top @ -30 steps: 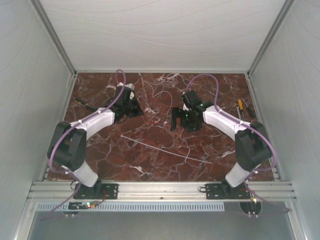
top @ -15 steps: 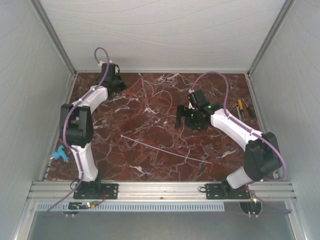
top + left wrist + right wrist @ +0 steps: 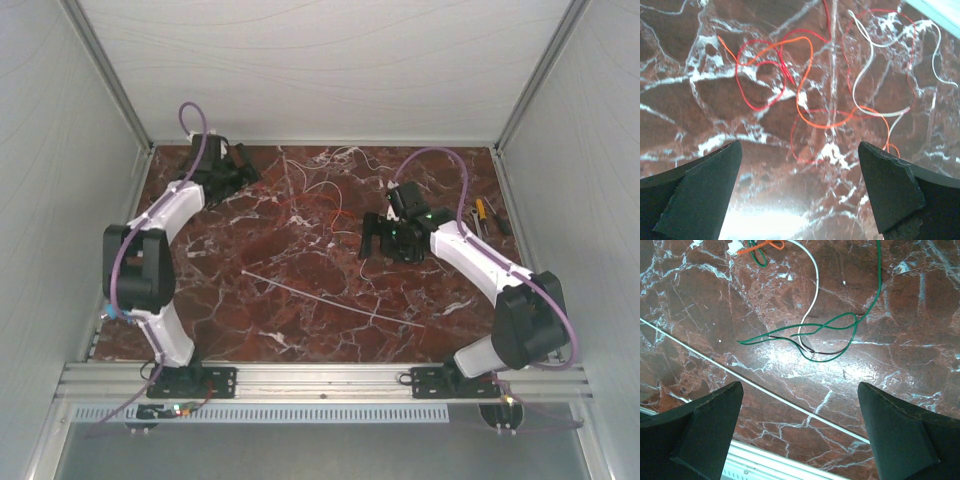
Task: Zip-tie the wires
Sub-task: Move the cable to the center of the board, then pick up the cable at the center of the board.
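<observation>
Next, my left gripper moves back, to the right in the top view and down onto the green wire's pointed loop end, which lies clear of the white wire.
The wires lie in loose red, orange and white curls at the back middle of the marble table. In the left wrist view the red and orange wires and a white wire spread just ahead of my left gripper, which is open and holds nothing. From above, the left gripper is at the far left corner. The zip tie lies straight across the near middle. My right gripper hovers open right of the wires. In its view the zip tie runs diagonally, with green wire loops and a white wire beyond.
Hand tools with yellow handles lie at the table's right edge. Pale enclosure walls and aluminium posts close in the sides and back. The table's near rail shows below the right gripper.
The left arm has swung from the table's middle out to the far left corner, and its gripper has opened. The right arm has stretched slightly to the right, still open.
</observation>
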{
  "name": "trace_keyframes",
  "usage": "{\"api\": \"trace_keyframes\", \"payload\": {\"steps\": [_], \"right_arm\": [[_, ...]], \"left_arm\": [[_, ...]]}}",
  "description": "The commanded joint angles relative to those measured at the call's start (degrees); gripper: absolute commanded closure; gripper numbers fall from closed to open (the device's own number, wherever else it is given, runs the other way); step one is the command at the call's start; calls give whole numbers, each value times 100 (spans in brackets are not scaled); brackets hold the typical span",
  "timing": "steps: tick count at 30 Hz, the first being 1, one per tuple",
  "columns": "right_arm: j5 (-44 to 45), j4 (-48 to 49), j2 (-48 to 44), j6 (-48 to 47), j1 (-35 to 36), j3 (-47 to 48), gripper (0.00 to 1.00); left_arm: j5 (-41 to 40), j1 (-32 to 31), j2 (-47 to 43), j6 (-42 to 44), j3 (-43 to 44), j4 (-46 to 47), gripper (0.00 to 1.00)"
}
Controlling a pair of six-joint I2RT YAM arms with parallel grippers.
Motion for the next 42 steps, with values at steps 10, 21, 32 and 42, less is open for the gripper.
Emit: {"api": "trace_keyframes", "payload": {"steps": [10, 21, 32, 42], "right_arm": [[-112, -28, -306, -197, 13, 66, 2], [887, -555, -1339, -74, -354, -28, 2], [977, -1001, -2503, 393, -884, -577, 2], [982, -1539, -3153, 441, -935, -836, 2]], "left_arm": [[-1136, 309, -2470, 1017, -801, -399, 0], [1303, -1270, -3431, 1728, -1567, 32, 3], [1934, -3038, -2176, 1788, -2329, 1787, 14], [1908, -3610, -1000, 2108, -1789, 1542, 24]]}}
